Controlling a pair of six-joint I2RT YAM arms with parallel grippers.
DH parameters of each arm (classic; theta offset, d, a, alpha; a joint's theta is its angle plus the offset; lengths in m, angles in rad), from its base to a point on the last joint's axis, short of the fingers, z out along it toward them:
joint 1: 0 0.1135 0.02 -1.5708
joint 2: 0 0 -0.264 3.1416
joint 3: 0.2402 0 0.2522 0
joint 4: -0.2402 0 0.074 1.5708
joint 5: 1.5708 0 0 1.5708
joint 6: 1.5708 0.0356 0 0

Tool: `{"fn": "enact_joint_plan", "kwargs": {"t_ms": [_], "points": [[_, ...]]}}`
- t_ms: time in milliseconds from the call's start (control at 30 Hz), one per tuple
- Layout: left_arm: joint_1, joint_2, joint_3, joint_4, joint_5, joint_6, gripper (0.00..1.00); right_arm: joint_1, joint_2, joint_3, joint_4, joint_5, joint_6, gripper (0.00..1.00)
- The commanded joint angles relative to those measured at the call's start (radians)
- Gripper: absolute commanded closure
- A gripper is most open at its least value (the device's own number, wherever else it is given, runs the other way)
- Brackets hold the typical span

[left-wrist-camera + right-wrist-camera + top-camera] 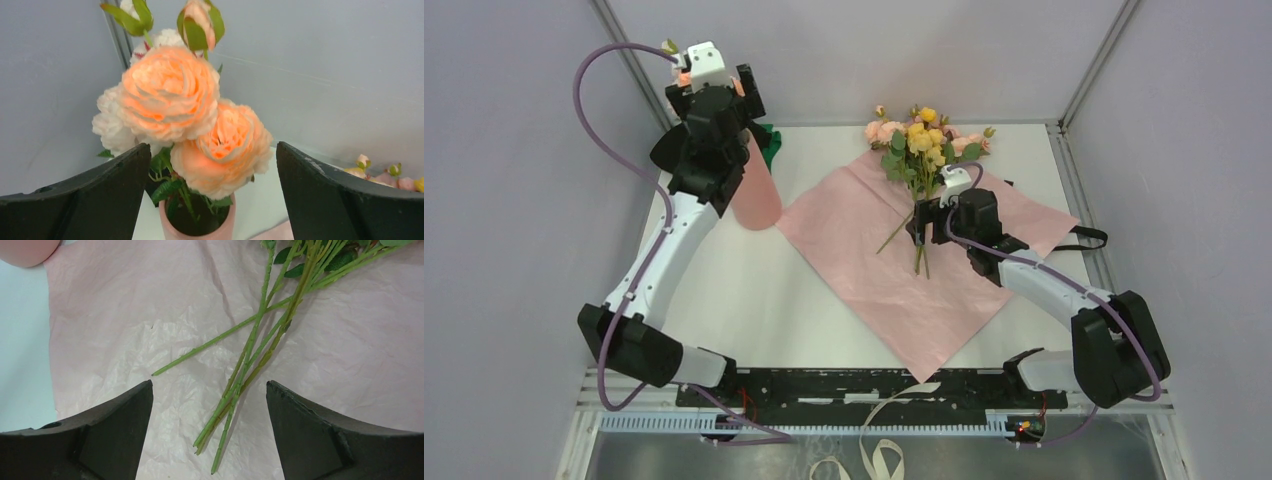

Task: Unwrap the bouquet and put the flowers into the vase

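I will next swing my left gripper across, down onto the remaining stems' bare part beside the leaves: the stems lie below, to its right in the top view.
The salmon-pink vase [759, 195] stands at the back left and holds peach roses [170, 95] with buds above them. My left gripper [212, 145] hovers up at the blooms, well above the vase rim [226, 231], open, one finger on each side of them and touching nothing. The bouquet's paper [874, 270] lies spread flat in mid-table. On it rest the remaining flowers [924, 135], peach and yellow heads pointing to the back. My right gripper [921, 225] hangs open over their green stems [250, 370], which lie loose between the fingers.
A black cloth lump with a green patch [769, 140] sits behind the vase. A black ribbon [1084, 240] trails off the paper's right corner. A beige strap [884, 455] hangs at the near edge. Grey walls close in on the left, back and right.
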Motion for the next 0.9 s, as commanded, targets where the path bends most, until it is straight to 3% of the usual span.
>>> {"fn": "enact_joint_plan", "kwargs": {"t_ms": [0,300,467,633,867], "points": [[-0.026,-0.102,-0.084,0.024,0.082,-0.114,0.0,-0.002,0.013,-0.003,0.054,-0.025,0.02,0.11],[-0.32,-0.078,-0.072,-0.05,0.117,-0.133,0.0,-0.003,0.0,-0.001,0.035,0.027,0.009,0.1],[-0.353,0.022,-0.067,-0.078,0.272,-0.274,0.0,-0.003,-0.074,-0.01,0.005,0.115,0.007,0.1],[-0.353,0.241,0.177,-0.29,0.376,-0.368,0.0,-0.005,-0.258,-0.075,-0.006,0.423,0.025,0.16],[-0.35,0.55,0.462,-0.446,0.55,-0.412,0.03,-0.021,-0.35,-0.083,-0.052,0.47,0.008,0.19]]}}
